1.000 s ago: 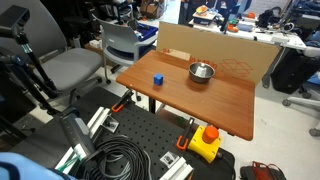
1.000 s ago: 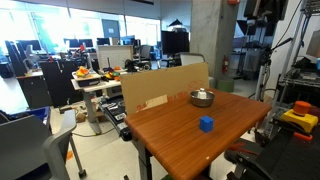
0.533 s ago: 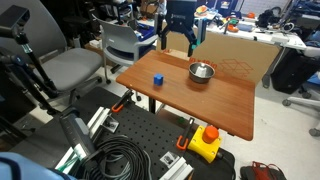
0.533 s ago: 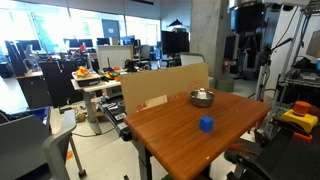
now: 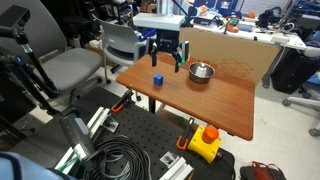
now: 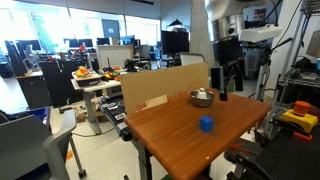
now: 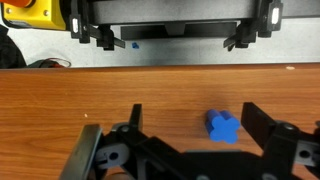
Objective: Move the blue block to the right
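My gripper goes down onto the blue block (image 5: 157, 79) (image 7: 224, 126) next, shifting to the right in the wrist view, because it lies below and off the middle between my fingers.
The blue block (image 5: 157, 79) is a small bright blue block with four rounded lobes on the wooden table (image 5: 215, 98), toward one side; it also shows in an exterior view (image 6: 206, 124). My gripper (image 5: 165, 64) hangs open a little above the table, between the block and the metal bowl (image 5: 201, 71). In the wrist view the blue block (image 7: 224, 126) lies on the wood between my open fingers (image 7: 195, 125), nearer the right finger and touching neither.
A round metal bowl (image 6: 202, 97) stands near the table's back, by a cardboard wall (image 5: 225, 55). A yellow box with a red button (image 5: 205, 141) sits on the black base below the table. Chairs and cables lie around.
The arm has come down from above the back of the table to just over the table beside the blue block. The block and bowl have not moved.
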You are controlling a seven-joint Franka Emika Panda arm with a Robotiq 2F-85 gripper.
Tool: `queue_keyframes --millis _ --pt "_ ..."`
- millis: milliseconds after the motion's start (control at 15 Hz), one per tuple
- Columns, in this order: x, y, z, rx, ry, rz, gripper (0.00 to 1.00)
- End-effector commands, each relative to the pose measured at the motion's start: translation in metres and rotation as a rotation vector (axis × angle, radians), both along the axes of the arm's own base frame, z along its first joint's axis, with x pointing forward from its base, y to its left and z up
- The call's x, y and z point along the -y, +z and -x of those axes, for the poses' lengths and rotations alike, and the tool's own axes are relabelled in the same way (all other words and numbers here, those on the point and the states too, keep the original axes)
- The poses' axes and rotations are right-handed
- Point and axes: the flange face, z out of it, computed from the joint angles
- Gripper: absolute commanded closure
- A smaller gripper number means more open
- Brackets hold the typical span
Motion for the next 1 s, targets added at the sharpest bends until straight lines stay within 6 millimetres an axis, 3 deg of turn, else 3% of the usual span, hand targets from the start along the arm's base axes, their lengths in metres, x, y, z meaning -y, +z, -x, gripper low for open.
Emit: queue_keyframes --millis 0,400,733,800,867,933 --pt "-0.02 -0.021 -0.019 0.003 0.013 -0.01 0.0" --pt "-0.042 -0.057 -0.041 -0.025 0.02 -0.01 0.0" --pt "-0.049 -0.086 -0.054 -0.052 0.01 0.004 0.0" --pt "-0.051 -0.091 -0.056 -0.059 0.008 0.006 0.11" --pt "-0.053 -0.096 -0.058 -0.063 0.007 0.01 0.28" --pt "-0.055 -0.1 -0.059 -0.069 0.006 0.01 0.35"
